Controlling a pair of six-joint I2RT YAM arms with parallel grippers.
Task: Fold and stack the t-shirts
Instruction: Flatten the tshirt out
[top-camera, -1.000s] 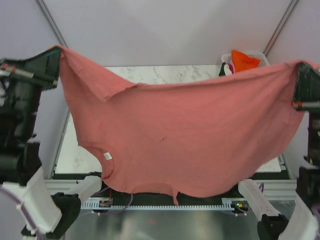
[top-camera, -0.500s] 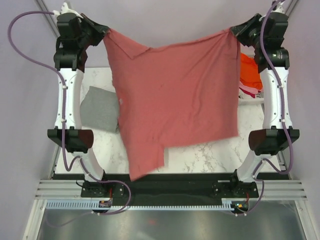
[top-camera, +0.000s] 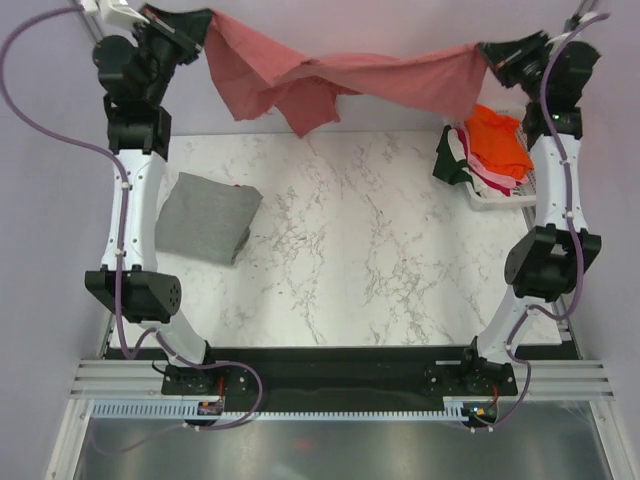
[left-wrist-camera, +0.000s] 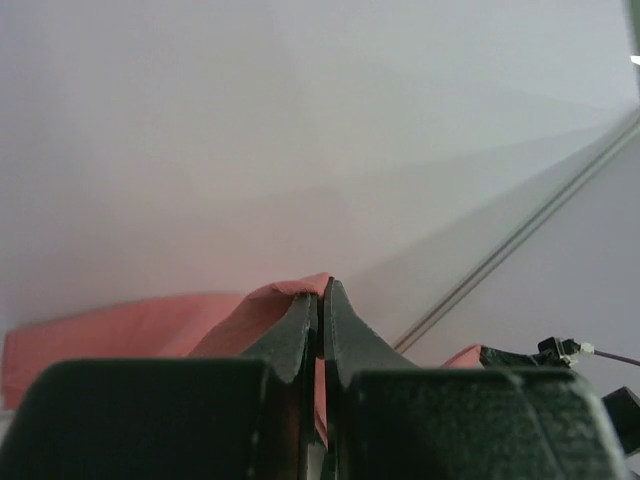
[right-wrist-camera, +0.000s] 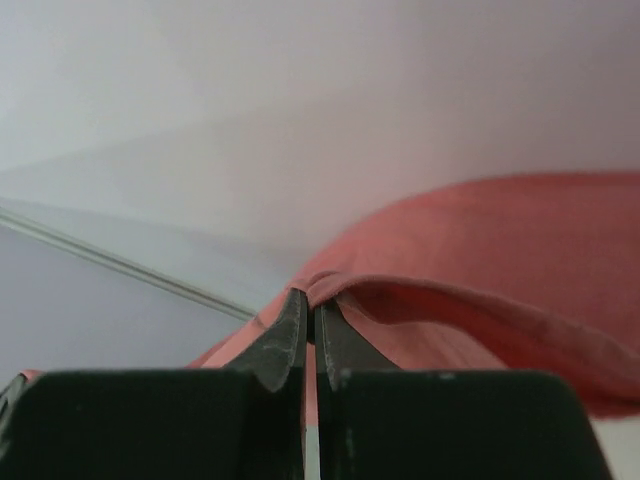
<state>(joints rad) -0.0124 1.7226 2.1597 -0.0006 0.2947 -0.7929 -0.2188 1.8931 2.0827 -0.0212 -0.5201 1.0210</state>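
My right gripper holds the t-shirt and will move down and back to the bare marble by the basket's near corner (top-camera: 468, 236) to release it, as it's clear there.
The dusty salmon-pink t-shirt (top-camera: 340, 80) hangs stretched between both grippers above the far edge of the table. My left gripper (top-camera: 200, 22) is shut on its left corner; the pinched cloth also shows in the left wrist view (left-wrist-camera: 285, 292). My right gripper (top-camera: 487, 52) is shut on its right corner, and the cloth shows in the right wrist view (right-wrist-camera: 480, 260). A folded grey t-shirt (top-camera: 205, 217) lies on the table at the left. Orange (top-camera: 497, 135), pink, white and dark green t-shirts sit in the white basket (top-camera: 500, 197) at the right.
The white marble table (top-camera: 370, 250) spans the middle. Both arms reach up along the table's left and right sides. A black rail and the arm bases (top-camera: 340, 380) run along the near edge.
Both grippers have swung the salmon-pink t-shirt away from the camera to the far edge of the table. It no longer hangs over the table's middle, and the grey t-shirt is fully uncovered.
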